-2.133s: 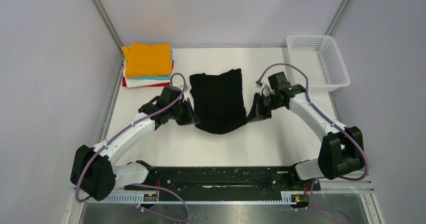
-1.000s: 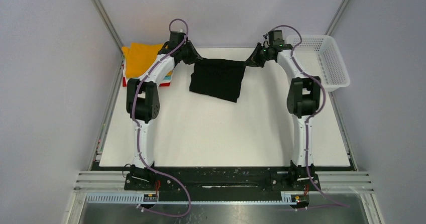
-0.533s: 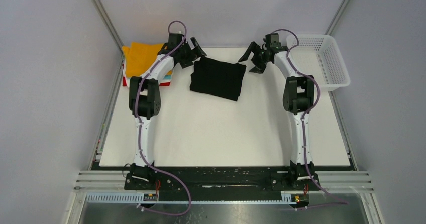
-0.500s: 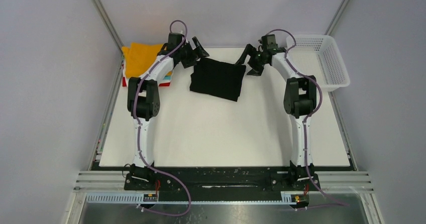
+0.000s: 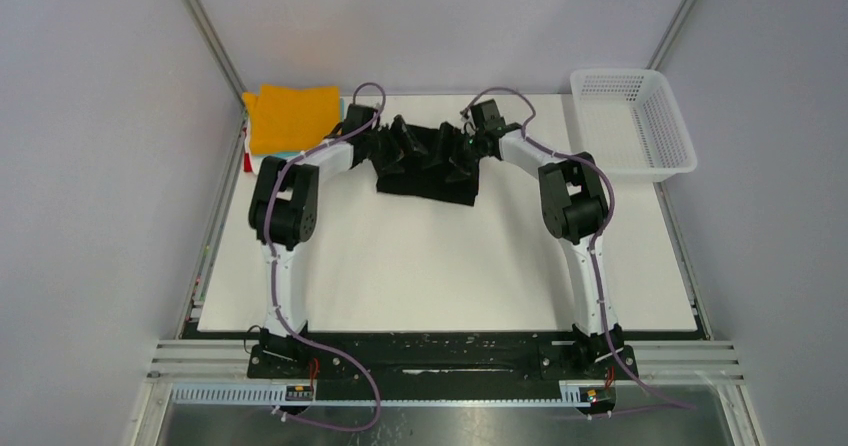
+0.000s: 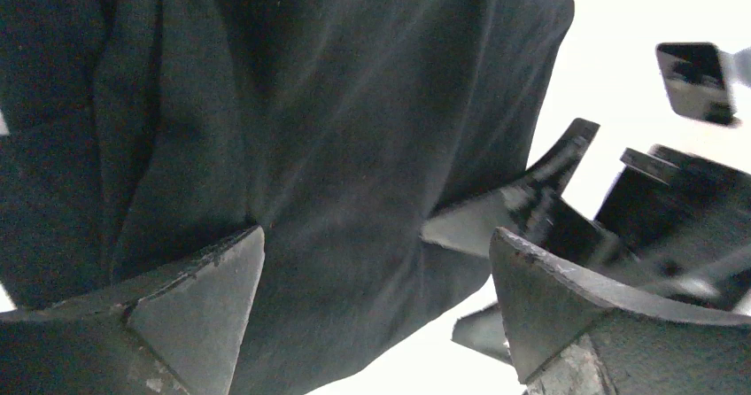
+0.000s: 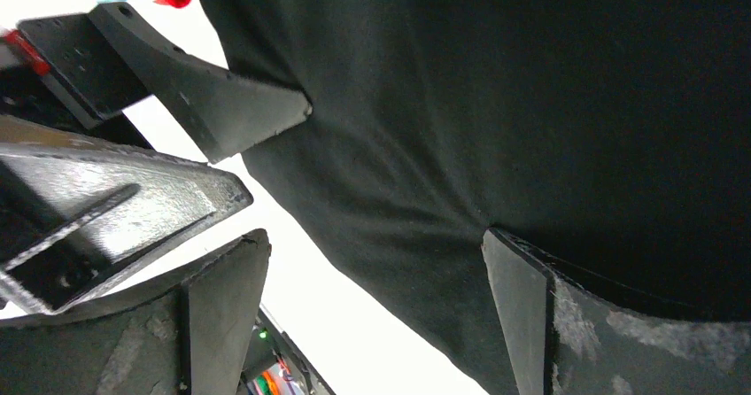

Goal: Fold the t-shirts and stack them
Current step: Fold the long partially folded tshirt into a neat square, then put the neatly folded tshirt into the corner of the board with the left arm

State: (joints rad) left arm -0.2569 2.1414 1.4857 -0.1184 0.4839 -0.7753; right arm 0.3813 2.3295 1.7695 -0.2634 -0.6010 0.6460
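Note:
The left gripper moves back toward the base and turns next, then lowers to the black t-shirt's layered edge (image 5: pixel 383 179), as that side lies nearest the stack.
A black t-shirt (image 5: pixel 430 178) lies folded on the white table (image 5: pixel 430 256) at the centre back. Both arms reach over it. My left gripper (image 5: pixel 404 148) hovers open over its left half, and my right gripper (image 5: pixel 449 152) hovers open over its right half, the two close together. In the left wrist view the black t-shirt (image 6: pixel 336 103) fills the space under my open left gripper (image 6: pixel 377 234). The right wrist view shows the black t-shirt (image 7: pixel 531 103) under my open right gripper (image 7: pixel 375 236). Folded t-shirts are stacked at the back left, the orange one (image 5: pixel 293 116) on top.
A white mesh basket (image 5: pixel 632 121) stands at the back right corner. The stack's red edge (image 5: pixel 247 164) sits near the table's left rim. The left gripper's fingers (image 7: pixel 204 103) show at the upper left of the right wrist view.
Both grippers let go of the black t-shirt's far corners and opened. They then swung inward over the shirt, which now lies flat and folded.

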